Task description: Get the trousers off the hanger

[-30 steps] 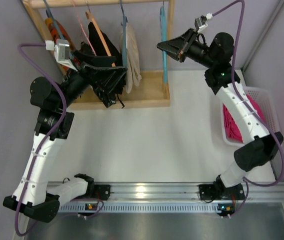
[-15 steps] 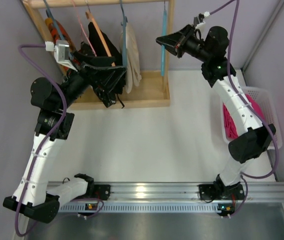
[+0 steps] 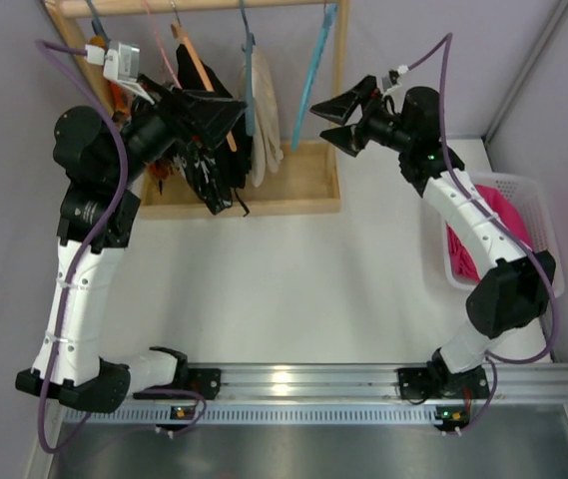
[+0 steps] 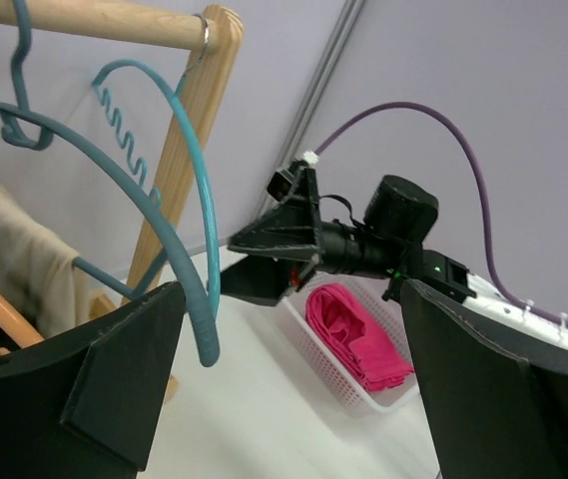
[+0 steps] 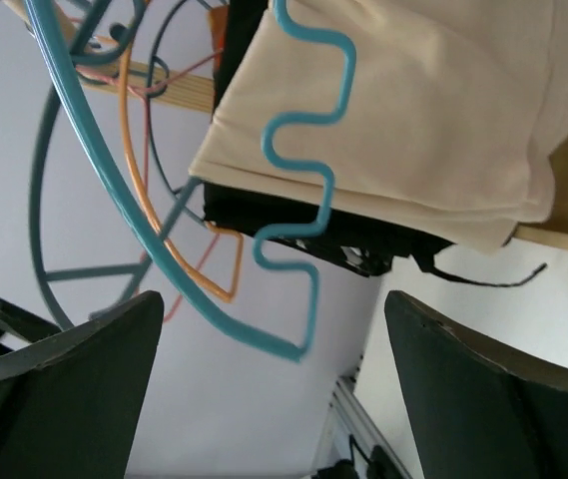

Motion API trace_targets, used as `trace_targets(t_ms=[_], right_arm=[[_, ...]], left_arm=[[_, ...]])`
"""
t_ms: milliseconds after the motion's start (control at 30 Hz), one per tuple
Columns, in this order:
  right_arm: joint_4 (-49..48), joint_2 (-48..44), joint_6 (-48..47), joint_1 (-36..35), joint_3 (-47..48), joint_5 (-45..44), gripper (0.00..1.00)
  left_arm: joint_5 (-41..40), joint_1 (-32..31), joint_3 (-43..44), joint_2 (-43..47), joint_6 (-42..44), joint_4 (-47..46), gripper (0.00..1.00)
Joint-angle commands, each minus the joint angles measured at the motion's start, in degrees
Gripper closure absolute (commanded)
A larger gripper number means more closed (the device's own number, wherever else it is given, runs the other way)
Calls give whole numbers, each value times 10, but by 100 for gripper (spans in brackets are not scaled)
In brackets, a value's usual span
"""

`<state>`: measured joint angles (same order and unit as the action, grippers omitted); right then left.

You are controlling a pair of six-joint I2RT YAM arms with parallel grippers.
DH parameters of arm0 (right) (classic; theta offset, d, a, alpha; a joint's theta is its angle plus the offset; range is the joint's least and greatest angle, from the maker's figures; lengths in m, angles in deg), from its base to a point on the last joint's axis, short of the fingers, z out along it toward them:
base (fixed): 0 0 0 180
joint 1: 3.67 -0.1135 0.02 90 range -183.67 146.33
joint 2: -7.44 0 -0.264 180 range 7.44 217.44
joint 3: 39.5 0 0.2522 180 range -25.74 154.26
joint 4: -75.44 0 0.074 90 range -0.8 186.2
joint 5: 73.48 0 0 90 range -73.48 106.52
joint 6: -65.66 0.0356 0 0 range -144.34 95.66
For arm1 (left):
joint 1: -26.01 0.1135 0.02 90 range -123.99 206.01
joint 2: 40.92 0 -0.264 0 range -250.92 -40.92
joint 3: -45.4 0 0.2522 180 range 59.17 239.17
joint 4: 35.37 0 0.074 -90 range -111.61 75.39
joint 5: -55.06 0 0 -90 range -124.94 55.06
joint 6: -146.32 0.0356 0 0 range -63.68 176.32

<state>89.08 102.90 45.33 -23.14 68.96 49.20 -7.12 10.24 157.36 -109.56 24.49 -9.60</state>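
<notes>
The left gripper will next move outward until the teal hanger's bare near arm (image 3: pixel 250 92) (image 4: pixel 177 247) is between both fingers, then close, because the arm lies outward, beside the end of one finger.
Black trousers (image 3: pixel 209 160) hang over an orange hanger (image 3: pixel 196 62) on the wooden rack. Beige trousers (image 3: pixel 262 110) hang on a teal hanger beside them and also show in the right wrist view (image 5: pixel 413 110). My left gripper (image 3: pixel 229 118) is open, level with the top of the black trousers, with nothing between its fingers (image 4: pixel 288 384). My right gripper (image 3: pixel 331 122) is open to the right of the rack. A bare light-blue hanger (image 3: pixel 313 70) hangs tilted just in front of it, and its wavy bar (image 5: pixel 298 239) lies ahead of the open jaws (image 5: pixel 274 384), apart from them.
The rack's rail (image 3: pixel 204 6) carries several more hangers at the left. Its wooden base (image 3: pixel 284 195) lies on the white table. A white basket (image 3: pixel 528 195) with folded pink cloth (image 3: pixel 463 249) stands at the right edge. A grey wall is behind.
My right gripper opened and dropped lower and left; the light-blue hanger now swings tilted to the left. My left arm rose, bringing its gripper up beside the black trousers' top.
</notes>
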Motion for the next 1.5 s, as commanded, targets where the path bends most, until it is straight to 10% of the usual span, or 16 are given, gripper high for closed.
trace_targets(t_ms=[0, 367, 1467], right_arm=[[-16, -79, -57, 5, -23, 1, 5], [78, -192, -246, 18, -72, -29, 1], [88, -327, -386, 36, -182, -34, 1]], left_arm=[[-22, 13, 71, -30, 24, 62, 6], [-50, 21, 256, -168, 42, 144, 38], [-127, 9, 303, -323, 74, 183, 54]])
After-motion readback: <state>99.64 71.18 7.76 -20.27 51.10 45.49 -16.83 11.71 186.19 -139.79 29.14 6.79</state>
